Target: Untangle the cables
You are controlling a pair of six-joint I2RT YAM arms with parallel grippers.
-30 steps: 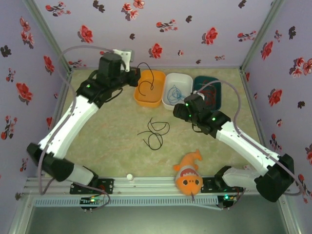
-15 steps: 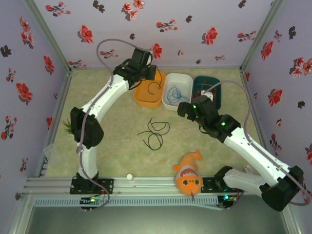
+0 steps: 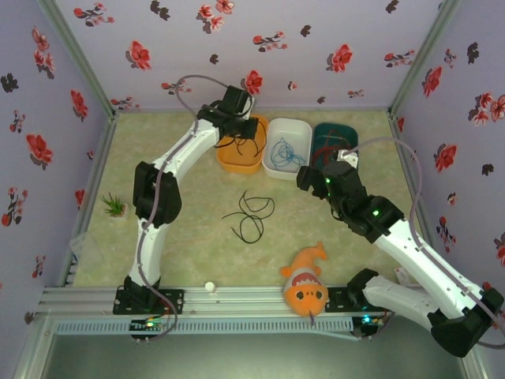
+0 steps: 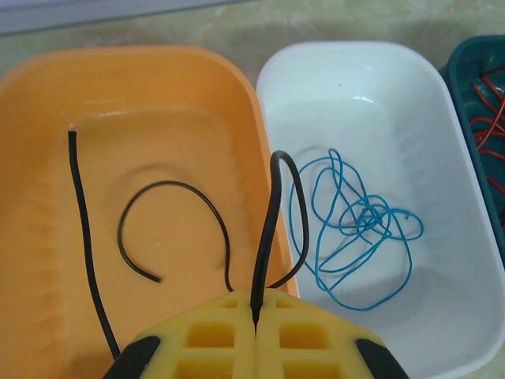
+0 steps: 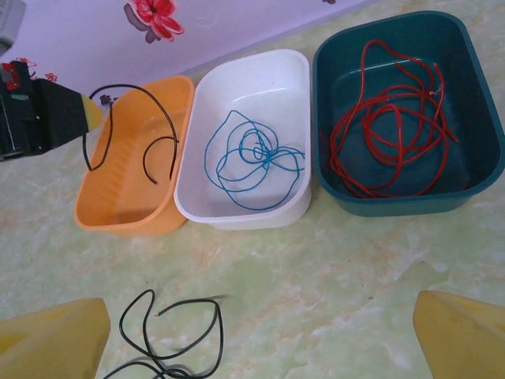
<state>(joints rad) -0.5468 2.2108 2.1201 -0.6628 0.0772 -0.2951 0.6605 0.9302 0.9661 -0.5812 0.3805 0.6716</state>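
Observation:
I should move my left gripper down and away from the blue cable (image 5: 251, 158) next, over the side of the orange tray opposite the white tray.
My left gripper (image 3: 246, 127) hangs over the orange tray (image 4: 47, 103), shut on a black cable (image 4: 269, 225) that rises from between its yellow pads and loops down over the tray's rim. One end of this black cable curls inside that tray. A blue cable (image 5: 251, 158) lies coiled in the white tray (image 5: 260, 67), and a red cable (image 5: 387, 138) in the teal tray (image 5: 473, 103). A second black cable (image 3: 249, 215) lies looped on the table. My right gripper (image 5: 260, 347) is open, high over the table in front of the trays, holding nothing.
An orange fish toy (image 3: 306, 286) lies near the front edge by the right arm's base. A small green plant (image 3: 115, 207) stands at the left and a small white ball (image 3: 209, 287) by the front rail. Flowered walls (image 3: 316, 47) close in the table.
The left arm has swung its elbow inward and carried the black cable rightward, further over the orange tray. The right gripper has drawn back to the right, away from the white tray.

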